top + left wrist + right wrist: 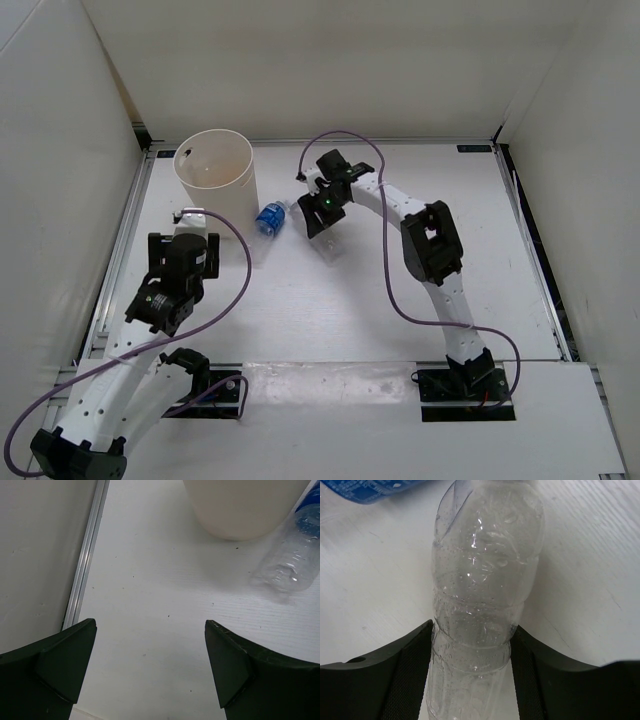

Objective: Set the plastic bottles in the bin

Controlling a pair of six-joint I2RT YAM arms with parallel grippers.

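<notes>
The bottle goes up over the bin's opening next for my right gripper to release, since the opening is higher than the gripper and to its left in the top view.
The bin is a tall cream-white bucket at the back left; its lower wall shows in the left wrist view. A blue-labelled bottle lies on the table just right of the bin; its clear body shows in the left wrist view. My right gripper is shut on an unlabelled clear bottle, with my fingers pressed on both sides of its body just above the table. The blue label lies just beyond it. My left gripper is open and empty, high over the table in front of the bin.
White enclosure walls stand on three sides. A metal rail runs along the table's left edge close to my left gripper. The right arm's purple cable loops over the middle of the table.
</notes>
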